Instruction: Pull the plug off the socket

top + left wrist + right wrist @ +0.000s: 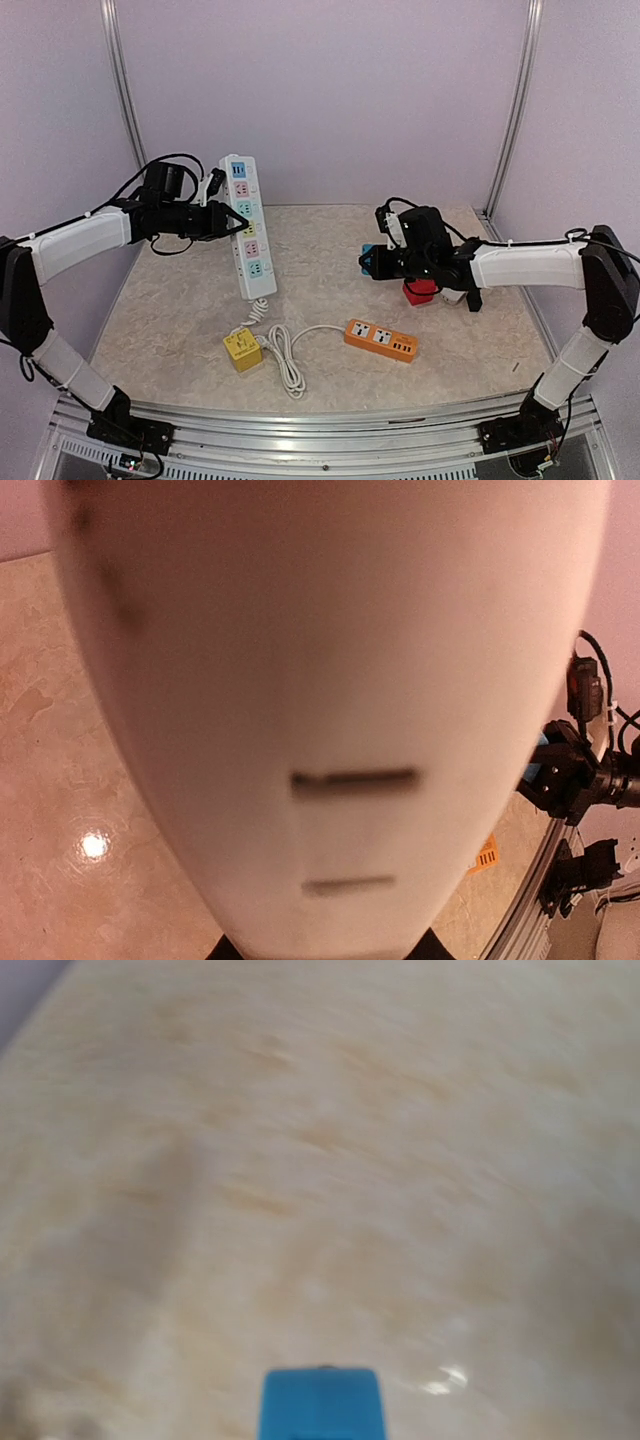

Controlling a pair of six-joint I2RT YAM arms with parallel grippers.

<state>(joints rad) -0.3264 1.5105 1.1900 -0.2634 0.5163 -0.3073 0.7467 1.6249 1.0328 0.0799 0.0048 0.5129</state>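
The blue plug is off any socket, so my right gripper will next lower it to the bare tabletop beyond the orange power strip and let go of it there.
A long white power strip with coloured sockets is tilted, its far end raised and its near end low by the table. My left gripper is shut on its left edge around mid-length. In the left wrist view the strip fills the frame, with dark fingertips just showing at the bottom. My right gripper is shut on a blue plug held above the table, apart from any socket. The blue plug also shows in the right wrist view, over blurred table.
The white strip's cord coils down to a yellow cube adapter. An orange power strip lies front centre and shows in the left wrist view. A red block and a white piece sit under the right arm.
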